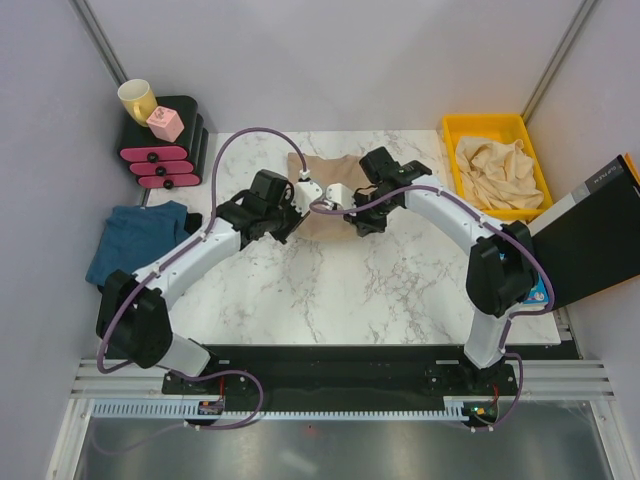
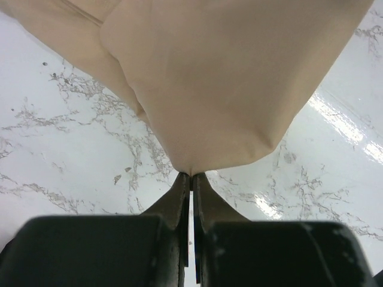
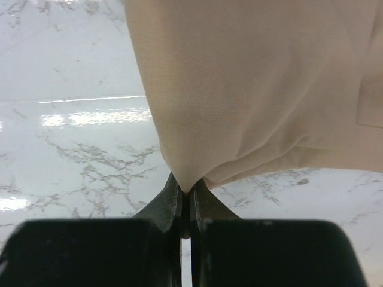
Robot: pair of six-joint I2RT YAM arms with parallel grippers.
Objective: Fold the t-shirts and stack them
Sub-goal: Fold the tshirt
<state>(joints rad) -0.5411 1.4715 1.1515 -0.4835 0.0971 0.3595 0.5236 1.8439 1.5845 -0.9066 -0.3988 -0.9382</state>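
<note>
The right gripper carries its pinched corner outward over the beige t-shirt's far end [image 1: 350, 167] [image 3: 370, 107] next and releases it, because that end still lies flat and uncovered beyond it.
A beige t-shirt [image 1: 322, 172] lies at the back middle of the marble table, largely covered by both wrists. My left gripper [image 1: 304, 195] is shut on a pinched corner of that t-shirt [image 2: 227, 89], the cloth rising from the fingertips [image 2: 182, 184]. My right gripper [image 1: 338, 198] is shut on another corner of the same t-shirt [image 3: 251, 89], held tight between its fingers [image 3: 203, 192]. The two grippers sit close together above the shirt's near edge. A teal-blue t-shirt [image 1: 138, 238] lies folded at the table's left edge.
A yellow bin [image 1: 468, 130] at the back right holds crumpled beige cloth [image 1: 502, 172]. A black-and-pink rack [image 1: 165, 150] with a yellow mug [image 1: 137, 98] and a pink block [image 1: 165, 122] stands at the back left. A black panel [image 1: 595, 235] leans at the right.
</note>
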